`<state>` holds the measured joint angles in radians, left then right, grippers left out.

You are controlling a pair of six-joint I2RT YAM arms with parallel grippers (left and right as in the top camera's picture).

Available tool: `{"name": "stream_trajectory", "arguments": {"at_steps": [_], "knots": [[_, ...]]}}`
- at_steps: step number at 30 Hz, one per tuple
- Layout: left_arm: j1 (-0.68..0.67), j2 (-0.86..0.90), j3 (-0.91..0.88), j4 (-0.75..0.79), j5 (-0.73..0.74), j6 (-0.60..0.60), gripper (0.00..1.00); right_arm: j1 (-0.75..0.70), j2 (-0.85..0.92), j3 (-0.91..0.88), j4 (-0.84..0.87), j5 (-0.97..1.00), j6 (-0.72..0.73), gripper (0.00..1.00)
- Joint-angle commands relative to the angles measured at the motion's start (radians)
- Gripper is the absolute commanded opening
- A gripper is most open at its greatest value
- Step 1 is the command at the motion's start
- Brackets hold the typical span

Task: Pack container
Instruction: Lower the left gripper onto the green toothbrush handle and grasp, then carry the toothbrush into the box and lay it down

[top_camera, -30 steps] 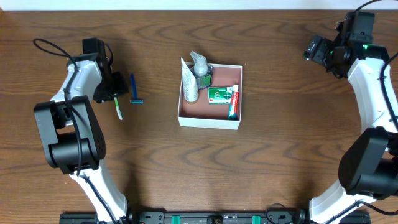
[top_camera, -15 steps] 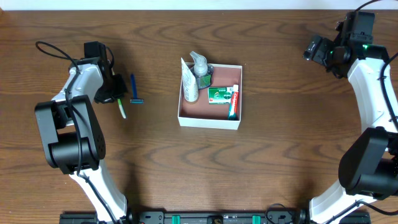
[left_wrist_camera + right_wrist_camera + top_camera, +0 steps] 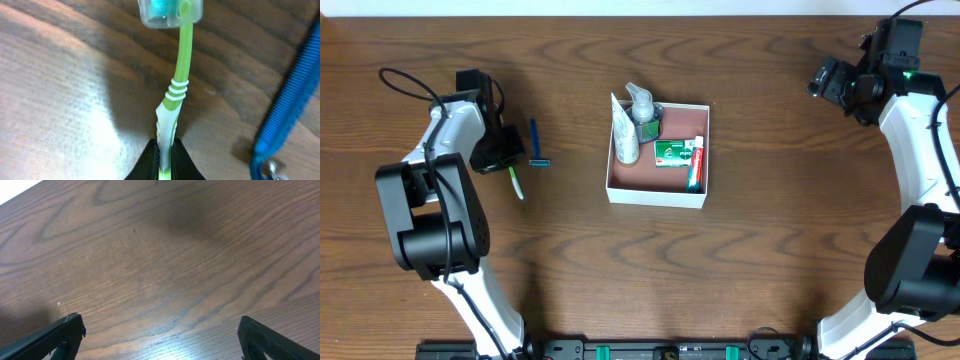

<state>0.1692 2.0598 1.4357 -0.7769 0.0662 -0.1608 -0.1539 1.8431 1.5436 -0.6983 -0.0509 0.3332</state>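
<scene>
The pinched toothbrush is still outside the container [image 3: 656, 192], so next I will lift my left gripper, cross the bare wood and lower over the green box beside the toothpaste.
The container [image 3: 656, 192], a shallow white box with a pinkish-brown inside, sits mid-table and holds a white tube, a pump bottle, a green box and a red-and-white toothpaste. At the left, my left gripper [image 3: 504, 162] is shut on a green-and-white toothbrush [image 3: 516, 182]. In the left wrist view the black jaws pinch the toothbrush [image 3: 175, 95] handle, and its capped head points away over the wood. A blue razor [image 3: 535, 146] lies just right of it, and the razor [image 3: 287, 102] handle shows at the right edge. My right gripper [image 3: 823, 78] hovers open at the far right, nothing between its fingers [image 3: 60, 337].
The left arm's black cable [image 3: 405, 80] loops over the table at the back left. A blue razor lies between the toothbrush and the container.
My left gripper has closed on the toothbrush handle. The toothbrush has shifted slightly toward the front right. The right arm has not moved.
</scene>
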Motion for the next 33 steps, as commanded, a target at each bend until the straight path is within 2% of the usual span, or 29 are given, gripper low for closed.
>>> {"name": "stream_trajectory", "arguments": {"at_steps": [1,9,15,26,33], "knots": [[0.004,-0.132,0.07,-0.012,0.006,-0.016,0.06,0.003,0.008,0.013,-0.001,0.009,0.014,0.99],[-0.009,-0.441,0.095,-0.027,0.15,-0.016,0.06,0.003,0.008,0.013,-0.001,0.009,0.014,0.99],[-0.111,-0.601,0.095,-0.037,0.267,-0.043,0.06,0.003,0.008,0.013,-0.001,0.009,0.014,0.99],[-0.466,-0.642,0.095,0.006,0.259,-0.088,0.06,0.003,0.008,0.013,-0.001,0.009,0.014,0.99],[-0.568,-0.639,0.093,0.042,0.258,-0.182,0.06,0.003,0.008,0.013,-0.001,0.009,0.014,0.99]]}}
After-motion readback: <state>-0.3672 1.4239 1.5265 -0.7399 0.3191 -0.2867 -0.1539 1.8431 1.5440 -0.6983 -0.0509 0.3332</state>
